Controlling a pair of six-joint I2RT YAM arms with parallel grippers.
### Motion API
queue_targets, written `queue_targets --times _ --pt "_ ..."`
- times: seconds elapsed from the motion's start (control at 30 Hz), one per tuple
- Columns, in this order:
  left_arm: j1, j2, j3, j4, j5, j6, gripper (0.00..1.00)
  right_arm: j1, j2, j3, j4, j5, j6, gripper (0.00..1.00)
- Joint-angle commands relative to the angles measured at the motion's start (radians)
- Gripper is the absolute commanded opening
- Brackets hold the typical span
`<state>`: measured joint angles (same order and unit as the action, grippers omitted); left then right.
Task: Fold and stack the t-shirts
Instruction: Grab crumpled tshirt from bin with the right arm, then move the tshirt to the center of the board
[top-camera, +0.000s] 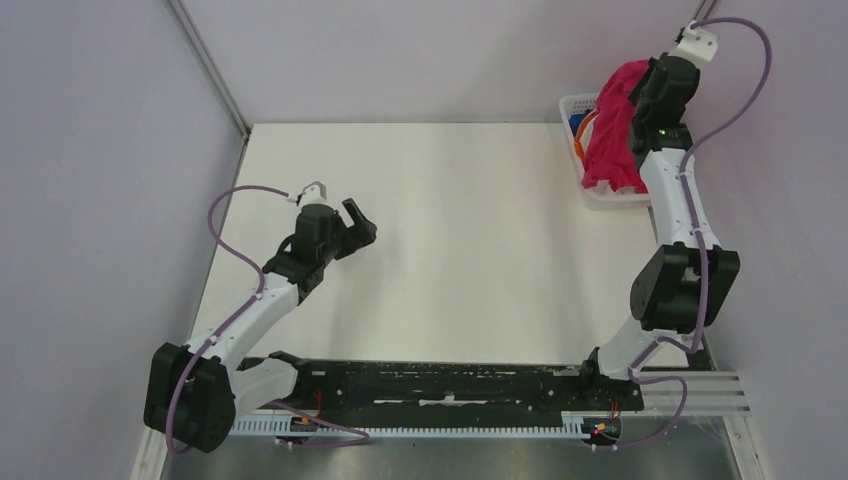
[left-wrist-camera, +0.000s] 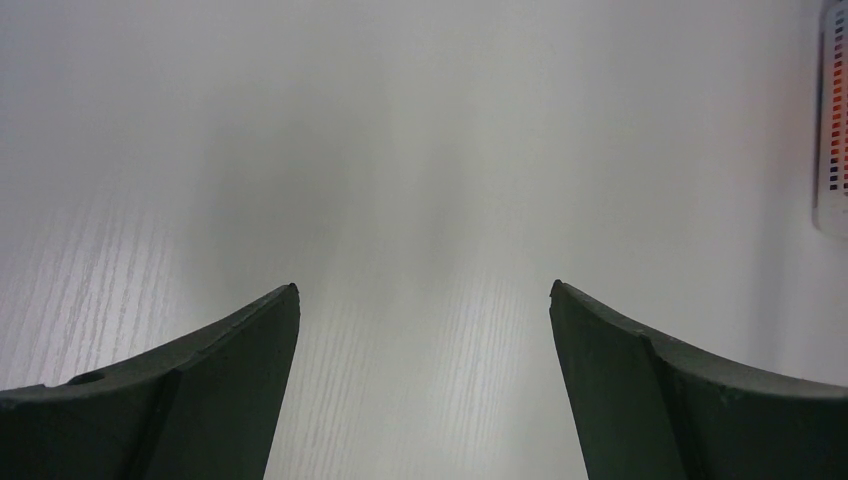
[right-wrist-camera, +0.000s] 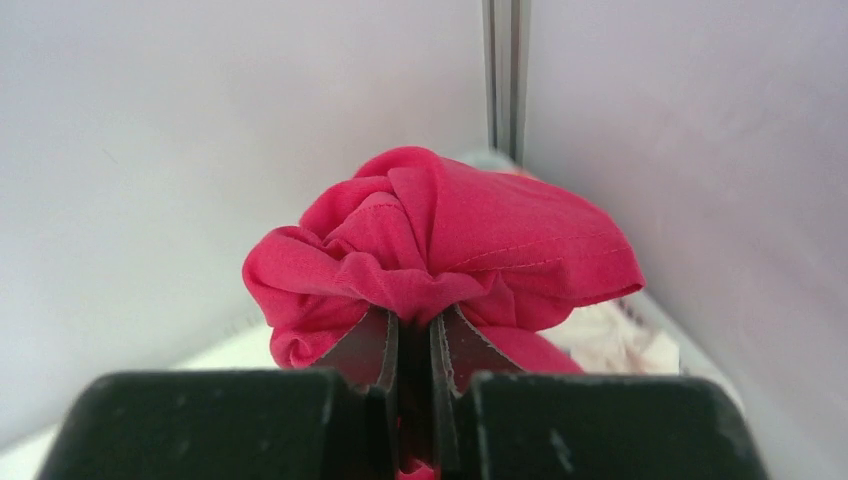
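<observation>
The robot will move its right gripper back and to the left in the top view, lower it and let go of the magenta-red t-shirt (top-camera: 615, 130), because the middle of the table is bare.
My right gripper (top-camera: 640, 88) is shut on the magenta-red t-shirt (top-camera: 615, 130) and holds it lifted above the white basket (top-camera: 572, 108) at the far right; the cloth hangs down bunched. In the right wrist view the shirt (right-wrist-camera: 440, 250) is gathered between my closed fingers (right-wrist-camera: 372, 350). Orange and blue cloth (top-camera: 583, 125) shows in the basket, and pale cloth (right-wrist-camera: 620, 335) lies below the shirt. My left gripper (top-camera: 362, 226) is open and empty over the bare table left of centre, also in the left wrist view (left-wrist-camera: 422, 290).
The white table (top-camera: 460, 240) spans the view. Grey walls close in at left, back and right. The basket's side (left-wrist-camera: 832, 120) shows at the right edge of the left wrist view. A black rail (top-camera: 440, 385) runs along the near edge.
</observation>
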<state>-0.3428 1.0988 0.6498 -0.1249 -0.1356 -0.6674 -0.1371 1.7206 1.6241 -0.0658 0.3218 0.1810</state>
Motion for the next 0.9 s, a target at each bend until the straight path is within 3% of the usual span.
queue_targets --times 0.0,0.2,0.47,0.87 --pt "-0.001 -0.021 0.04 0.028 0.011 0.03 1.0 -0.002 -0.059 0.107 0.173 0.014 -0.022 0.0" --pt "-0.001 -0.021 0.049 0.037 0.013 0.026 1.0 -0.002 -0.085 0.152 0.328 -0.134 0.01 0.03" --pt "0.0 -0.021 0.056 0.055 0.034 0.016 1.0 0.003 -0.116 0.256 0.315 -0.472 0.165 0.0" --pt "0.0 -0.12 0.066 -0.054 -0.014 -0.037 1.0 0.205 -0.342 0.15 0.038 -0.815 0.119 0.0"
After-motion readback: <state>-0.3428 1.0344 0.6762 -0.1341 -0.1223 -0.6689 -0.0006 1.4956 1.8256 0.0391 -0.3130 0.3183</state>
